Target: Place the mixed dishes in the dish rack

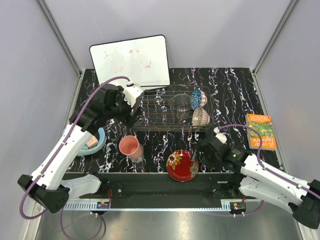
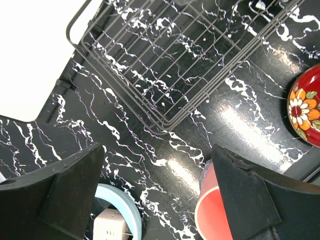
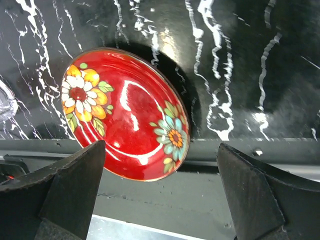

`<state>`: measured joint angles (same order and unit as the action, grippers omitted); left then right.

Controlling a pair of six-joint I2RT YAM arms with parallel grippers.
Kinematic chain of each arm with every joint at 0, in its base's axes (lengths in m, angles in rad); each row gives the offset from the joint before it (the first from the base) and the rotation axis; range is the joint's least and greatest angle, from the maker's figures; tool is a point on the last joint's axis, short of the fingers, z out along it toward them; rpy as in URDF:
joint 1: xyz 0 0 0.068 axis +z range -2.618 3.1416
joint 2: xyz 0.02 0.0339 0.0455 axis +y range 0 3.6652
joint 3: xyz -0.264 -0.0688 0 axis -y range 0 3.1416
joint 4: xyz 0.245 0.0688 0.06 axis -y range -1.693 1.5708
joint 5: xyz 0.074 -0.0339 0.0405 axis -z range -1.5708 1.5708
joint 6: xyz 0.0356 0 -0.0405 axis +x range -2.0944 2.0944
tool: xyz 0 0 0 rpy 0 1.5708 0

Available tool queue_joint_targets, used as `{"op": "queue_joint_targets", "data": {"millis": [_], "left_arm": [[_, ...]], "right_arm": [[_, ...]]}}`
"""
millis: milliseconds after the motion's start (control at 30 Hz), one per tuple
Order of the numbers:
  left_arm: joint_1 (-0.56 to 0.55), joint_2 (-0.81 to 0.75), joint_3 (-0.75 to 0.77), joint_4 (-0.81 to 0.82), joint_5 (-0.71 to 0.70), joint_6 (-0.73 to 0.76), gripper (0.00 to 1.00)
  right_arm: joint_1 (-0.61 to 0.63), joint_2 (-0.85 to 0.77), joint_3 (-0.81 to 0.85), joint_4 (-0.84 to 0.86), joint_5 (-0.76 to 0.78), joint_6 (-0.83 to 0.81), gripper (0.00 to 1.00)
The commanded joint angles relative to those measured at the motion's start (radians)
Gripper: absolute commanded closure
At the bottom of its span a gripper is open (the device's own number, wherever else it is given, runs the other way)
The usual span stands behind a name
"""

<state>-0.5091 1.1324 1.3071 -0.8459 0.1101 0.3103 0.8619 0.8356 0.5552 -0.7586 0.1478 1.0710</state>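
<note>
The plate's blue-flowered rim is below my right gripper and to the left in the top view, so the gripper will move down that way onto it.
The dark wire dish rack [image 1: 155, 112] stands mid-table; its near corner shows in the left wrist view [image 2: 165, 60]. In its right end are the clear glass bowl [image 1: 180, 102], the blue patterned bowl [image 1: 196, 97] and the cream-gold bowl [image 1: 200, 116]. The pink cup [image 1: 130, 146] [image 2: 215, 215] stands in front of the rack, with something of clear glass [image 1: 138, 159] against it. The red floral plate [image 1: 182, 165] [image 3: 125, 115] lies at the table's front edge. My left gripper [image 1: 131, 116] [image 2: 157, 195] is open and empty, above the rack's left end. My right gripper [image 1: 202, 152] [image 3: 160, 195] is open and empty, just above the plate's near right rim.
A plain light-blue bowl [image 1: 95, 141] [image 2: 127, 210] holding a white block sits left of the cup. A whiteboard [image 1: 131, 60] [image 2: 30, 55] leans behind the rack. An orange-green book [image 1: 261, 131] lies at the right. The plate overhangs the front edge.
</note>
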Motion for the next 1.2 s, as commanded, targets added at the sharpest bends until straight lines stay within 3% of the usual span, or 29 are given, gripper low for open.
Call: {"op": "queue_joint_targets", "data": {"millis": [0, 167, 300, 467, 733, 900, 967, 1167], "left_arm": [[0.004, -0.011, 0.079, -0.010, 0.025, 0.007, 0.07], [0.004, 0.001, 0.118, -0.027, 0.022, 0.007, 0.07], [0.003, 0.006, 0.149, -0.045, 0.019, 0.012, 0.07], [0.004, 0.013, 0.165, -0.056, 0.014, 0.016, 0.07], [0.004, 0.018, 0.158, -0.055, 0.020, 0.019, 0.07], [0.004, 0.018, 0.155, -0.056, 0.011, 0.027, 0.07], [0.003, 0.014, 0.153, -0.055, 0.013, 0.027, 0.07], [0.004, 0.007, 0.136, -0.056, 0.000, 0.036, 0.07]], "right_arm": [[-0.004, -0.079, 0.020, -0.070, 0.038, 0.052, 0.00], [-0.004, -0.099, -0.095, 0.033, -0.054, 0.104, 0.00], [-0.006, -0.003, -0.126, 0.105, -0.129, 0.096, 0.11], [-0.008, 0.114, -0.120, 0.137, -0.264, 0.075, 0.10], [-0.067, 0.273, -0.155, 0.326, -0.418, 0.053, 0.15], [-0.100, 0.332, -0.141, 0.377, -0.426, 0.035, 0.22], [-0.109, 0.352, -0.138, 0.381, -0.416, 0.038, 0.30], [-0.110, 0.315, -0.135, 0.400, -0.347, 0.067, 0.40]]}}
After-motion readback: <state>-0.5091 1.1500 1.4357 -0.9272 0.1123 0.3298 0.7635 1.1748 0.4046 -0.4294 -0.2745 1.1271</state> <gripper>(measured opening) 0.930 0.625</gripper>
